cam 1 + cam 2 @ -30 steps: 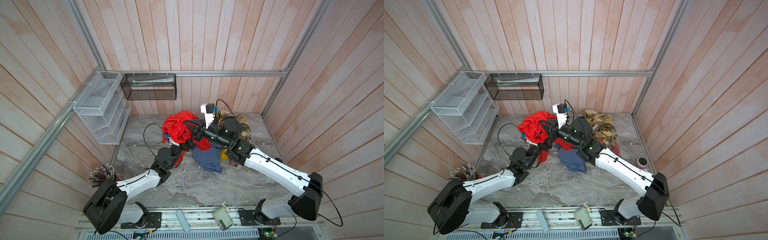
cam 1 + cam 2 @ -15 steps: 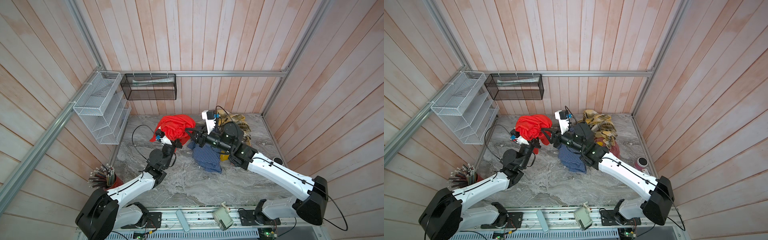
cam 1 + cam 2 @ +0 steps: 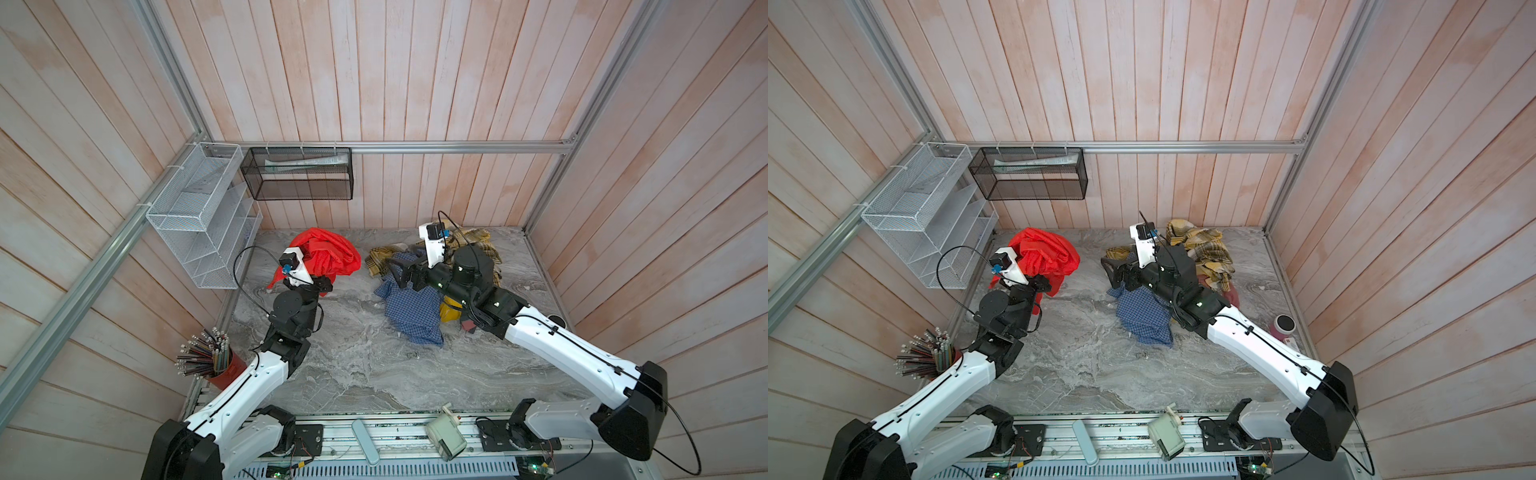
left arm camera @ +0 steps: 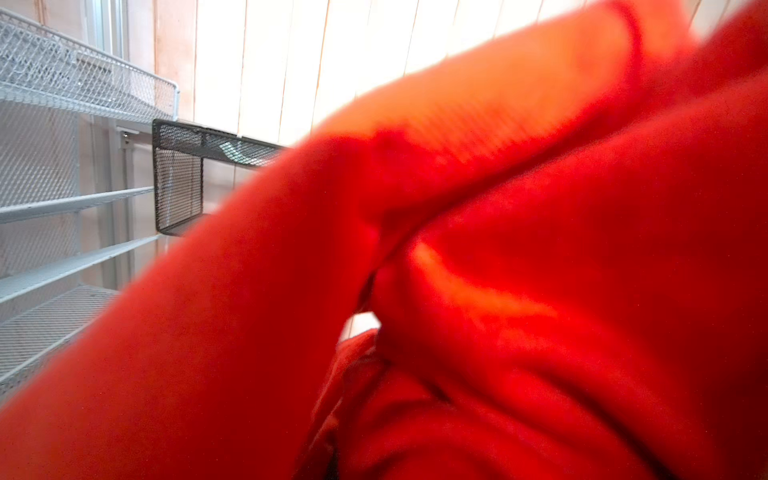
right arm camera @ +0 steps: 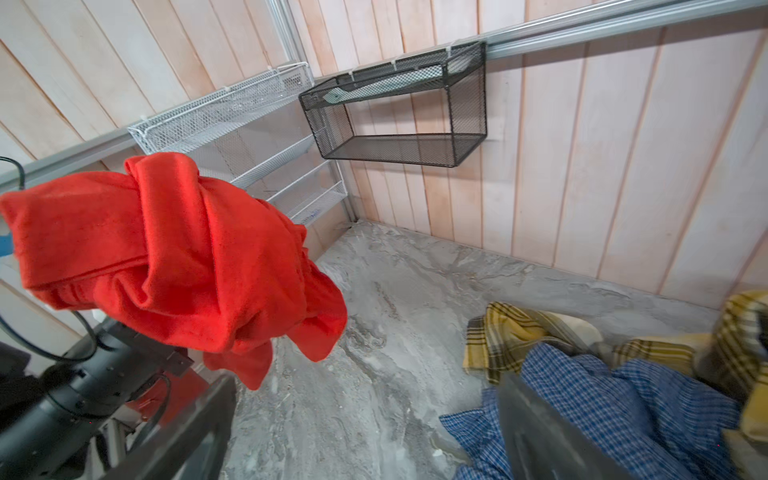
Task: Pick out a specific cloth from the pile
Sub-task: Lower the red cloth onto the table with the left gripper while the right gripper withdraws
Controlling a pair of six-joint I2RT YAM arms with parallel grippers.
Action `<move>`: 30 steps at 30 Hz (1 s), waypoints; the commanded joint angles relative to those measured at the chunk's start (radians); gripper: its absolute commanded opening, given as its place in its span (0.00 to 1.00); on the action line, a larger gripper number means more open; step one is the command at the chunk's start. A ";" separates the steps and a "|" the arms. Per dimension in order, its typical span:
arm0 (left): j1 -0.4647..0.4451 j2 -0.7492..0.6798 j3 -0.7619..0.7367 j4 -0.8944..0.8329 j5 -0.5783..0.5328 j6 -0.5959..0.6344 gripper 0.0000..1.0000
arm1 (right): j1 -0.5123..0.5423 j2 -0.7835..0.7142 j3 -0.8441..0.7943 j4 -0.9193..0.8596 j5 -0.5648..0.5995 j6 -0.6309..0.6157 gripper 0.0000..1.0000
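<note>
I will move my left gripper down, tilting it downward, and let go of the cloth on the bare marble tabletop below it, because that spot is clear of the pile.
The cloth (image 3: 330, 255), plain bright red, hangs bunched above the table's back left in both top views (image 3: 1044, 254). My left gripper (image 3: 322, 284) is shut on its lower edge, and red folds fill the left wrist view (image 4: 498, 257), hiding the jaws. The pile (image 3: 411, 311) lies apart to the right: a blue checked shirt (image 3: 1144, 316), yellow plaid (image 3: 1208, 249), a plain yellow piece (image 3: 449, 312) and dull pink (image 3: 1231, 296). My right gripper (image 3: 394, 272) hovers open over the pile's left edge. Between its fingers (image 5: 536, 428) bare table shows, with the blue shirt's edge at the right and the red cloth (image 5: 166, 249) off to the left.
A white wire rack (image 3: 203, 220) hangs on the left wall and a black mesh basket (image 3: 297, 174) on the back wall. A red cup of pens (image 3: 216, 361) stands front left. A small cup (image 3: 1284, 324) sits by the right wall. Marble tabletop (image 3: 353, 357) lies between the arms.
The right gripper let go of the red cloth, opened and drew back right. The left gripper shut on the cloth and carried it left, away from the pile.
</note>
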 commanded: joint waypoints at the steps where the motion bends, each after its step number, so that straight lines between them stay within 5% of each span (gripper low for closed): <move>1: 0.045 0.014 0.003 0.026 0.036 0.045 0.00 | -0.045 -0.067 -0.062 -0.055 0.060 -0.049 0.98; 10: 0.266 0.178 0.038 -0.009 0.164 -0.052 0.00 | -0.138 -0.329 -0.367 0.042 0.269 -0.169 0.98; 19: 0.294 0.380 0.131 -0.149 0.238 -0.040 0.00 | -0.303 -0.530 -0.608 0.182 0.263 -0.197 0.98; 30: 0.351 0.441 0.084 -0.156 0.098 -0.146 0.00 | -0.376 -0.546 -0.630 0.166 0.202 -0.149 0.98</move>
